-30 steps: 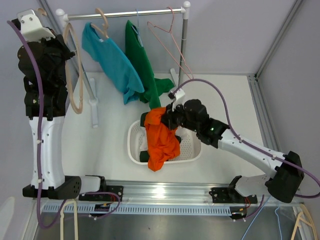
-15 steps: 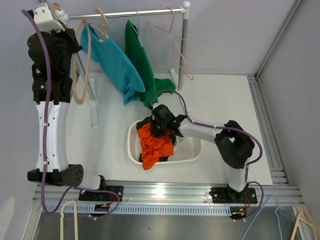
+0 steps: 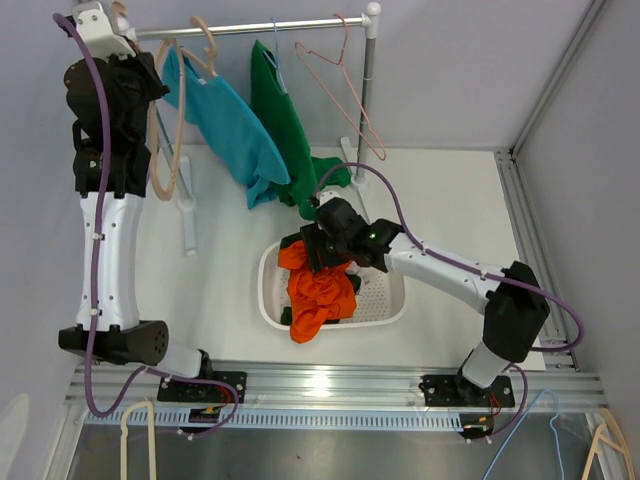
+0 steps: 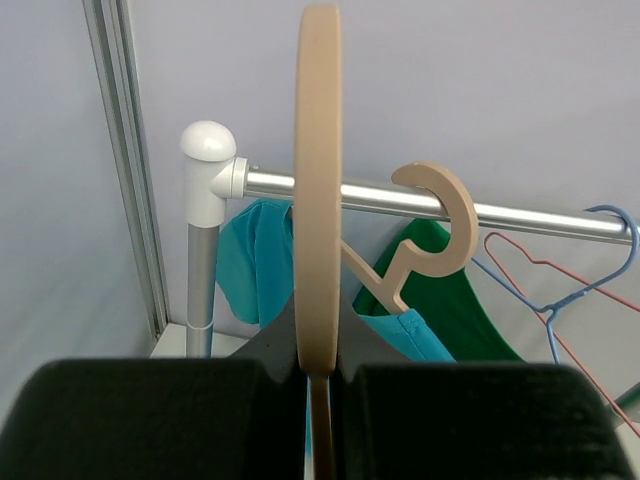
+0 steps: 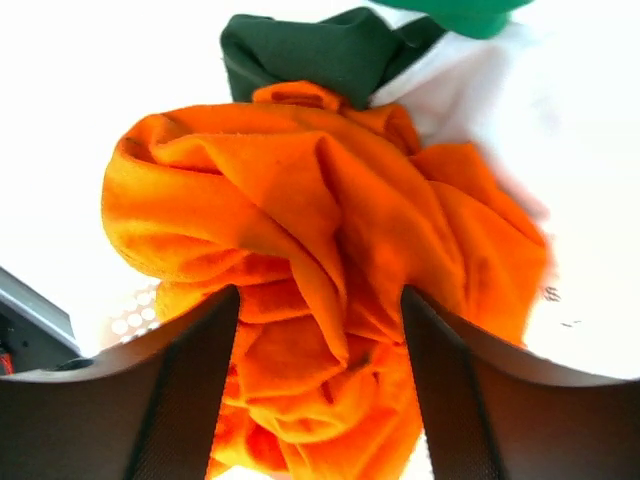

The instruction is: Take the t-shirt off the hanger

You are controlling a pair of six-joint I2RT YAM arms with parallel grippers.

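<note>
I will move my left gripper outward to the free rail stretch (image 3: 168, 32) beside the white end joint and let go of the wooden hanger there, because it hangs bare.
An orange t-shirt (image 3: 318, 290) lies crumpled in the white basket (image 3: 388, 300), part of it draped over the near rim. My right gripper (image 3: 320, 250) hovers just above it, open, with the orange cloth (image 5: 320, 220) bulging between the spread fingers (image 5: 180, 400). High at the back left, my left gripper (image 4: 320, 365) is shut on a bare tan wooden hanger (image 4: 318, 200), which I see edge-on just in front of the rail (image 4: 540, 215). In the top view that hanger (image 3: 160, 150) hangs beside the left gripper (image 3: 148, 92).
On the rail hang a teal shirt (image 3: 225, 120) on a tan hanger, a green shirt (image 3: 280, 130) and an empty pink wire hanger (image 3: 345, 90). A dark green garment (image 5: 330, 50) lies under the orange one in the basket. The rack's right post (image 3: 365, 90) stands behind the basket.
My right gripper has lowered the orange t-shirt into the basket and opened. My left arm has carried the bare hanger up towards the rail's left end.
</note>
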